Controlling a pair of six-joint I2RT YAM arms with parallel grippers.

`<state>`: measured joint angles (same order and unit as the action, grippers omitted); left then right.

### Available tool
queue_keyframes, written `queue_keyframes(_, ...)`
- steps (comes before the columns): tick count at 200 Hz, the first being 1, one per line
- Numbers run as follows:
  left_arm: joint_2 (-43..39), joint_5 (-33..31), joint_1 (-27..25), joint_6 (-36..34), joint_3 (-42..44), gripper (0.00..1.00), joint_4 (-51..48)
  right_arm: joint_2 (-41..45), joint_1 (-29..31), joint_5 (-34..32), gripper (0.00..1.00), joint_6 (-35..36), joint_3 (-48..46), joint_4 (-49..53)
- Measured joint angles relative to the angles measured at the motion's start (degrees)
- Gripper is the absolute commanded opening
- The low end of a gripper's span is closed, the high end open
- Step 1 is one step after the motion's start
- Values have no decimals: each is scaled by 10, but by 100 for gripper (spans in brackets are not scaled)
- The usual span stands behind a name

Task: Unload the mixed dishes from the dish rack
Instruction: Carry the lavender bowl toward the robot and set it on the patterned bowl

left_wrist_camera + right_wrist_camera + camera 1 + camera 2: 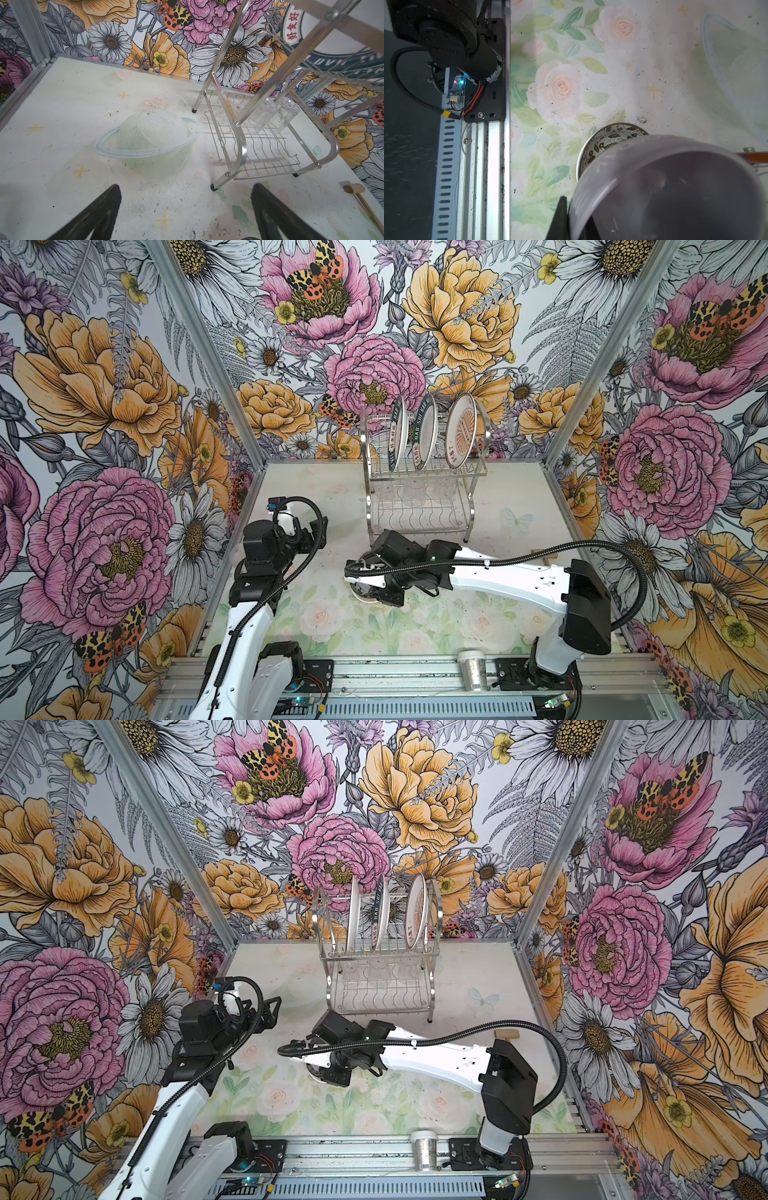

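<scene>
I should next lower the tilted lavender bowl in my right gripper into the floral-patterned bowl's opening below the gripper until it nests, then let go of the lavender bowl's rim.
The dish rack stands at the back middle. Its upper tier carries two green-rimmed plates and an orange sunburst plate. Clear glasses sit upside down on the lower tier. My right gripper is shut on the rim of a lavender bowl, one finger outside and one inside. The bowl hangs tilted just over a floral-patterned bowl on the mat. My left gripper is open and empty, high over the table, left of the rack's front leg.
A silver glittery cup with a white lid lies on the front rail. A wooden mallet rests right of the rack. The left arm's base and the rail lie beyond the mat's edge. Floral walls close three sides.
</scene>
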<state>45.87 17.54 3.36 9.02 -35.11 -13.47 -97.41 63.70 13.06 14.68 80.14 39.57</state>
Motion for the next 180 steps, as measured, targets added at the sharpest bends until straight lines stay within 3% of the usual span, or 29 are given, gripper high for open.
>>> queue_keyframes(180,-19,0,18,-6,19,99,-8,-79,9,-13,3,26,46,33)
